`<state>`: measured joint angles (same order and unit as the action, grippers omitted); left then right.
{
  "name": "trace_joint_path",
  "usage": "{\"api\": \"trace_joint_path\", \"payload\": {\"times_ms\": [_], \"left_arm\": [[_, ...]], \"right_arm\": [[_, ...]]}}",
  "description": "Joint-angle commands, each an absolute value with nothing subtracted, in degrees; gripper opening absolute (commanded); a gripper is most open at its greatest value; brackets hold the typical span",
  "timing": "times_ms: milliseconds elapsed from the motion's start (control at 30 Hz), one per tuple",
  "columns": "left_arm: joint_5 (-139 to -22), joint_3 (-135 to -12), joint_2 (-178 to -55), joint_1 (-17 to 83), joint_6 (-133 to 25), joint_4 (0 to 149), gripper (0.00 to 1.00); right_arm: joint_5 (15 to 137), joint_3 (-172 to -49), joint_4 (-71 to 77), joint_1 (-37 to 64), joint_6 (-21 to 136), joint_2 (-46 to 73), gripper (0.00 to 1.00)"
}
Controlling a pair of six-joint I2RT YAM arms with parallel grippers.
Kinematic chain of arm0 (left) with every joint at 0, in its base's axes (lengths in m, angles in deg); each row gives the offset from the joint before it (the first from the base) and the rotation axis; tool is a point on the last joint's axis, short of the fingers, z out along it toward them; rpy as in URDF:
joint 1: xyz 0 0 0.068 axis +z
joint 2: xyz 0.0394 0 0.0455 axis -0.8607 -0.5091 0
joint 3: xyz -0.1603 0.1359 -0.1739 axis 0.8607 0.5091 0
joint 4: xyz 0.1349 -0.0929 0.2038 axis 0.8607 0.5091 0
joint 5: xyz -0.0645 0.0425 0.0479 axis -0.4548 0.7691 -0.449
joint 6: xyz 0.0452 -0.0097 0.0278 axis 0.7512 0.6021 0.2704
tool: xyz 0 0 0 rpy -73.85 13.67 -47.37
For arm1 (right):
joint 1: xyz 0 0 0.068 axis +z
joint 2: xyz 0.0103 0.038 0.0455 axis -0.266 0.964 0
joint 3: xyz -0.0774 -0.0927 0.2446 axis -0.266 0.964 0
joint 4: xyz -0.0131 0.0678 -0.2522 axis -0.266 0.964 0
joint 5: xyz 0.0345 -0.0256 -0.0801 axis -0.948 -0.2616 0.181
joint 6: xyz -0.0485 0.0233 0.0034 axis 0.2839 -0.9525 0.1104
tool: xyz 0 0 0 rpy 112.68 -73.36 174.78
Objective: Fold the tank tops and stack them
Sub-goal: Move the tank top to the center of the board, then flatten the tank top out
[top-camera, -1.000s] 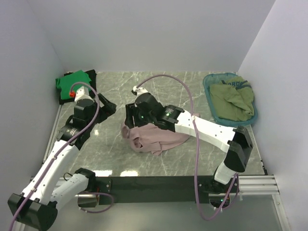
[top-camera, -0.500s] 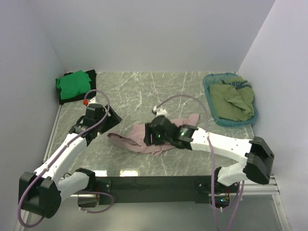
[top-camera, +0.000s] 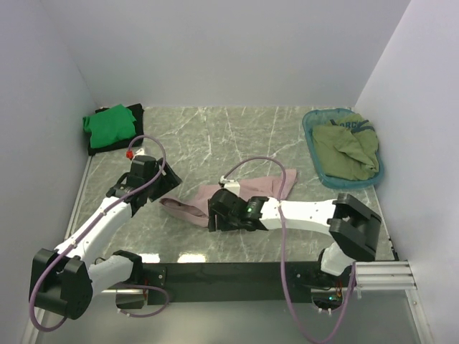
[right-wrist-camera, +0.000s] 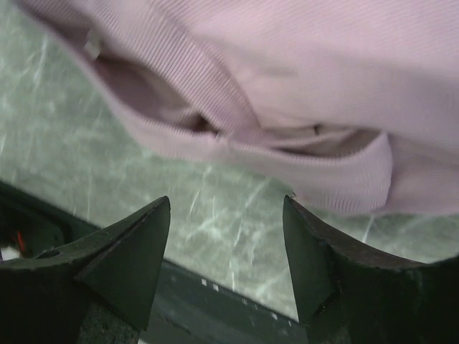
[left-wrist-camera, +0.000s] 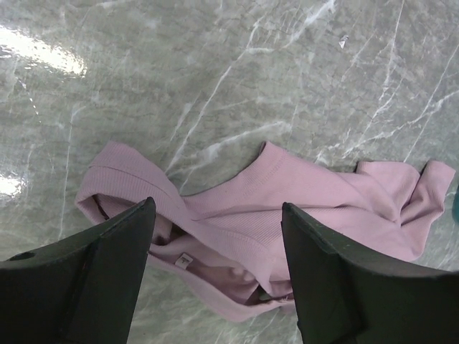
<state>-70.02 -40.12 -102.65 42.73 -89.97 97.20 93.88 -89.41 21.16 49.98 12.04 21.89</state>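
Observation:
Next, my right gripper moves gently outward and toward the right in its wrist view, onto the pink tank top's near edge (right-wrist-camera: 307, 183), since that edge lies outward of its fingers.
A dusty pink tank top (top-camera: 251, 190) lies crumpled mid-table; it also shows in the left wrist view (left-wrist-camera: 287, 222) and the right wrist view (right-wrist-camera: 308, 79). My left gripper (top-camera: 159, 179) is open, hovering just left of its left end (left-wrist-camera: 215, 236). My right gripper (top-camera: 215, 215) is open and empty, low over the top's near edge and the bare marble (right-wrist-camera: 226, 208). A bright green tank top (top-camera: 110, 123) lies folded on a black one (top-camera: 136, 115) at the far left. An olive green top (top-camera: 346, 147) sits in the teal basket (top-camera: 313, 154).
White walls close in the table at the back and both sides. A black rail (top-camera: 237, 272) runs along the near edge. The teal basket stands at the far right. Purple cables (top-camera: 287, 236) loop over both arms.
My right gripper moved nearer and slightly right, to the pink top's near edge, and the top lies more spread out. My left gripper, earlier by the green stack, came down beside the pink top.

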Motion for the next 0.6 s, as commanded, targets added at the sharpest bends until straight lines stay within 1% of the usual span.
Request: {"api": "trace_joint_path", "payload": {"times_ms": [0, 200, 333, 433, 467, 567], "left_arm": [[-68.52, -39.64, -102.73, 42.88, -91.31, 95.17, 0.76], [-67.73, -38.94, -102.37, 42.88, -91.23, 94.73, 0.76], [-67.82, -38.32, -103.43, 42.88, -91.31, 94.2, 0.76], [-67.73, -37.8, -103.78, 42.88, -91.75, 94.02, 0.76], [-67.64, -37.62, -103.69, 42.88, -92.01, 93.85, 0.76], [-66.85, -36.92, -103.34, 42.88, -92.8, 94.11, 0.76]], "right_arm": [[97.27, -92.54, 18.37, 48.21, 8.91, 24.64, 0.71], [101.83, -91.15, 18.2, 46.27, 5.83, 24.9, 0.72], [101.66, -90.79, 18.1, 45.92, 5.65, 26.31, 0.7], [100.78, -89.12, 17.49, 45.83, 5.29, 27.1, 0.65], [100.61, -88.51, 17.05, 45.83, 5.29, 26.75, 0.56], [100.26, -87.01, 17.48, 45.74, 5.91, 27.19, 0.54]]}}
